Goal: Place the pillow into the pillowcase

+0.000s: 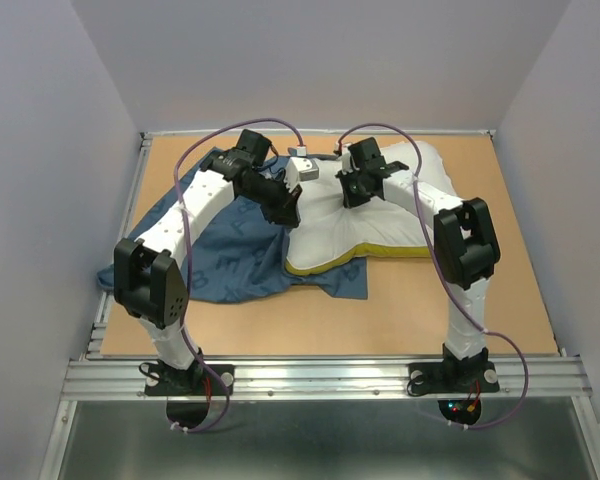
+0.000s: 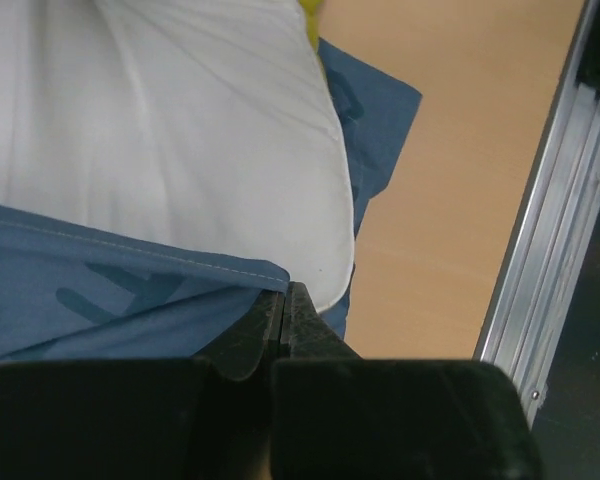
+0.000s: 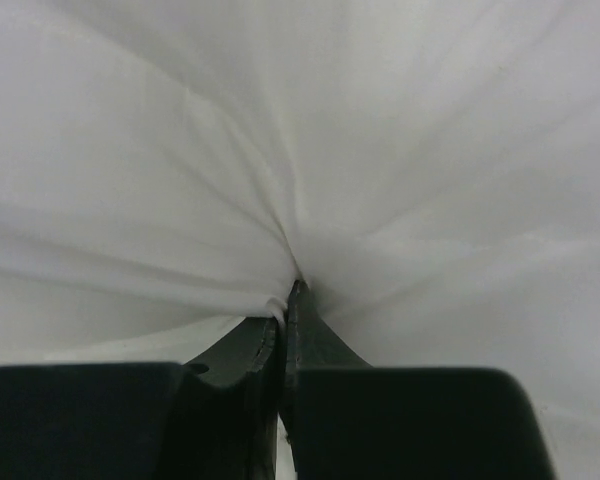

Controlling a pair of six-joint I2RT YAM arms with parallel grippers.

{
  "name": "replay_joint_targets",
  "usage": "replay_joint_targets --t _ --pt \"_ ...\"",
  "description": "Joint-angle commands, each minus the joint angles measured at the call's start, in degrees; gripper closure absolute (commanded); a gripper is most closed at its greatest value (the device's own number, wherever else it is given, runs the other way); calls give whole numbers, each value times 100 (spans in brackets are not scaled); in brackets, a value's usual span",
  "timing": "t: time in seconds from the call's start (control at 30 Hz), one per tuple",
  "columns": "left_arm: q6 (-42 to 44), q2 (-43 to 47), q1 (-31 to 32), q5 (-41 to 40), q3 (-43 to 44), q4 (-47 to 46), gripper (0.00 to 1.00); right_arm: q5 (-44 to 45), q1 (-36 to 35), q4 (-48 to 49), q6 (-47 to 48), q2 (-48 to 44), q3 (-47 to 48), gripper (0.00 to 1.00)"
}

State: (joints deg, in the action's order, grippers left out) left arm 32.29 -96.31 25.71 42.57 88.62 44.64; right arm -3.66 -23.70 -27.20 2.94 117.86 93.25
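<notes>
My left gripper should next gently pull the pillowcase's hem to the right in the top view over the pillow's uncovered end [image 1: 318, 224] [image 2: 215, 205] and let it go, since that end of the pillow is that way.
The white pillow [image 1: 385, 215] lies at the back right of the board, its yellow-green band [image 1: 355, 258] along the near edge. The blue printed pillowcase [image 1: 230, 262] is spread to its left and partly under it. My left gripper [image 1: 286, 205] is at the pillow's left end; in the left wrist view my left gripper [image 2: 285, 292] is shut on the pillowcase [image 2: 100, 300] hem, which lies over the pillow [image 2: 180, 130]. My right gripper [image 1: 356, 190] presses into the pillow's top; in the right wrist view my right gripper [image 3: 292, 290] is shut on a pinch of pillow [image 3: 400, 130] fabric.
The wooden board [image 1: 460, 310] has bare room along its near and right sides. An aluminium rail [image 1: 320, 378] runs along the front edge and shows as the rail [image 2: 550, 250] in the left wrist view. A small grey-white camera [image 1: 305, 167] sits on my left gripper. White walls enclose the board.
</notes>
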Motion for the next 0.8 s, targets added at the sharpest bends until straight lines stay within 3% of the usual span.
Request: replay_joint_targets --t 0.0,0.2,0.4,0.43,0.47,0.5,0.57,0.6,0.63,0.67,0.7,0.73,0.77 --pt "1302 -256 65 1149 700 1834 100 876 58 725 -1154 158 105 99" --pt "1789 -142 83 849 270 1934 100 193 85 409 -2077 149 509 100" --pt "1518 -563 83 2595 1673 1751 100 173 -11 409 -2210 272 291 100" --pt "1517 -616 83 2599 1676 1628 100 173 -20 409 -2210 272 220 100" --pt "1012 -652 83 2834 1824 1409 100 216 -46 417 -2210 255 150 100" --pt "494 -652 92 2854 1782 476 100 208 -73 409 -2219 211 106 99" --pt "-885 -512 127 2180 1204 -959 100 -28 -73 426 -2333 193 -9 99" --pt "-1796 -302 127 1768 923 -2245 100 -116 -73 417 -2377 193 -18 99" --pt "-2127 -205 127 737 424 -2798 100 -300 -73 417 -2464 158 -35 99" --pt "-2261 -152 127 422 306 -3116 97 -380 -73 417 -2482 132 -44 99" --pt "-2167 -160 57 254 244 -3233 91 -451 -73 409 -2500 132 -35 99" --pt "-2105 -186 30 17 235 -3182 74 -512 -73 417 -2491 114 -27 99" --pt "-1974 -204 4 -385 270 -3085 64 -600 -73 417 -2500 97 -9 100"
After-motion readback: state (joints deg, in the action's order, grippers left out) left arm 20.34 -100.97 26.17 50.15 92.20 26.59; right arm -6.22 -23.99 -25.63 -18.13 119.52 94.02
